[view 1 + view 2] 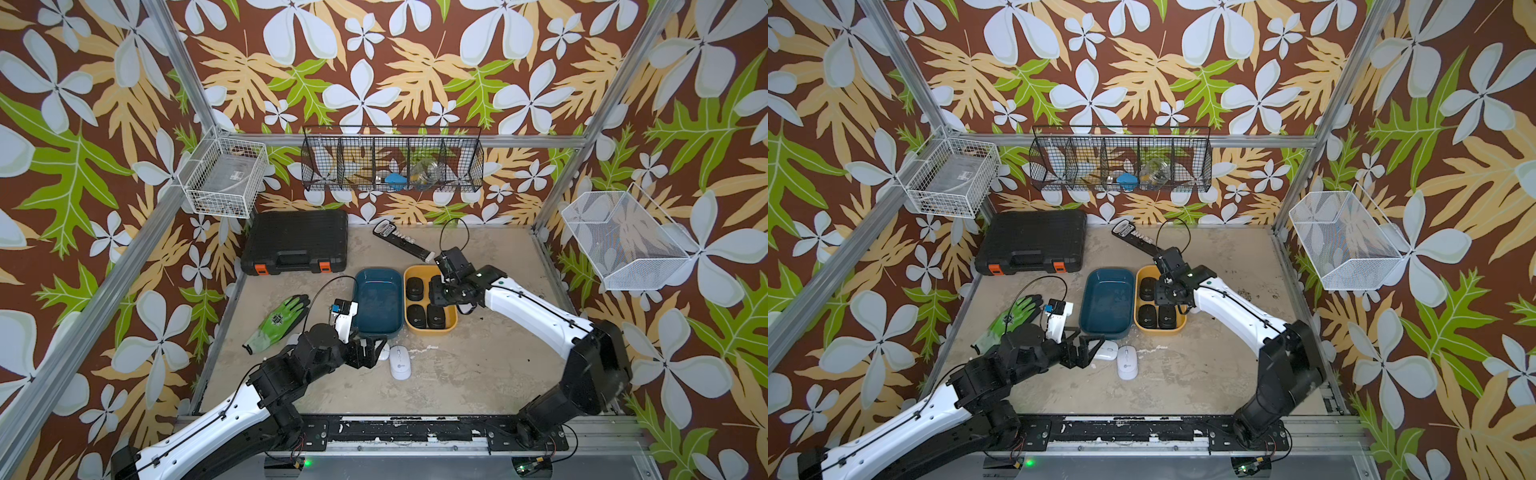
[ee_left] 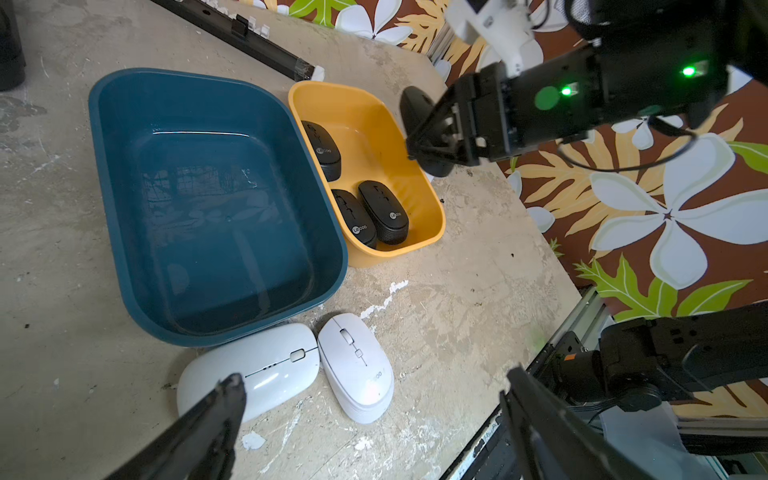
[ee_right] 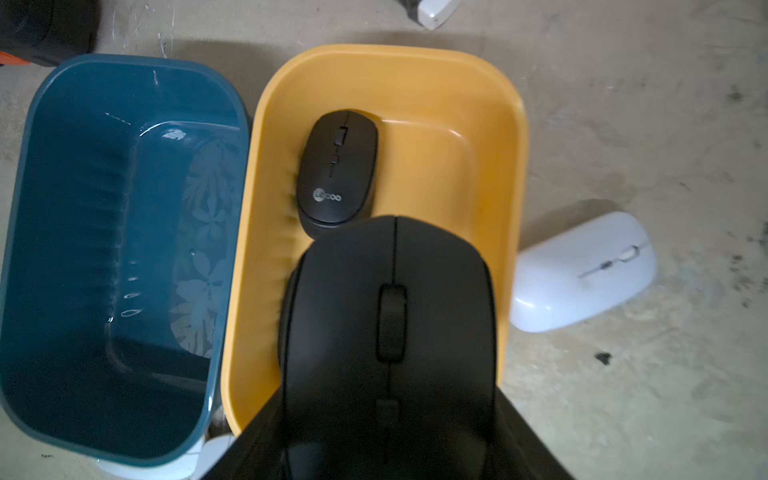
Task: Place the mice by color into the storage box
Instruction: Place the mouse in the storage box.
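Observation:
I will next move my right gripper down and outward to let go of the fourth black mouse (image 3: pixel 390 332), because the bare far part of the yellow box's bottom is below and outward of the gripper.
A blue box (image 1: pixel 378 301) and a yellow box (image 1: pixel 430 328) stand side by side mid-table. Three black mice (image 2: pixel 384 212) lie in the yellow box; the blue one holds nothing. My right gripper (image 1: pixel 441 291) is shut on a fourth black mouse (image 3: pixel 390 332), held just above the yellow box's far right part. Two white mice (image 2: pixel 357 365) (image 2: pixel 266 365) lie side by side on the table in front of the blue box. My left gripper (image 2: pixel 374 378) hangs open just above them, touching neither. A third white mouse (image 3: pixel 582 272) lies on the table right of the yellow box.
A black tool case (image 1: pixel 297 241) stands at the back left, with a green glove (image 1: pixel 278 322) left of the blue box. A black strip with white keys (image 1: pixel 401 240) lies behind the boxes. Wire baskets (image 1: pixel 392 160) hang on the walls.

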`<act>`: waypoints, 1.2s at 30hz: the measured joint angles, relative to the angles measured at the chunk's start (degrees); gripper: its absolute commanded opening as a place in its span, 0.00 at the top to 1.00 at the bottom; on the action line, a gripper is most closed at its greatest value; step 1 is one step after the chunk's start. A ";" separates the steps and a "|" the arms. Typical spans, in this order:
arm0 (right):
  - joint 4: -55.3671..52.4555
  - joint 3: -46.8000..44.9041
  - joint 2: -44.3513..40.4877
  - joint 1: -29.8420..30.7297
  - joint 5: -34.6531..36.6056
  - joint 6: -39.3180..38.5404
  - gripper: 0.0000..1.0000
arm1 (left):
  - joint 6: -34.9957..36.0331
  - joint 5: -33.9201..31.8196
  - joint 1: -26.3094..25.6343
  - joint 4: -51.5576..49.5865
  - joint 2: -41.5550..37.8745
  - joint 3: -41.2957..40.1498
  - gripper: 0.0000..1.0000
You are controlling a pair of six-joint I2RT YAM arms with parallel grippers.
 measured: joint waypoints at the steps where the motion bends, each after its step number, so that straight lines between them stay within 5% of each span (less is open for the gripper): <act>1: -0.07 1.68 2.56 0.20 0.42 0.42 0.73 | 0.00 -0.09 0.00 0.00 0.00 0.28 0.00; 10: 0.55 10.69 18.71 -1.38 2.21 1.38 0.72 | -0.85 -0.57 0.00 -1.22 -1.46 1.97 0.00; 16: 1.62 11.10 21.44 -3.65 2.56 1.40 0.69 | -1.14 -0.72 0.00 -3.45 -3.80 1.99 0.00; 28: 2.62 12.07 24.70 -5.40 0.55 1.16 0.29 | -2.58 -1.20 0.00 -5.95 -4.96 1.36 0.00; 36: 2.67 10.84 17.20 -5.40 -0.44 1.38 0.23 | -3.08 -1.14 0.00 -6.01 -3.96 1.38 0.00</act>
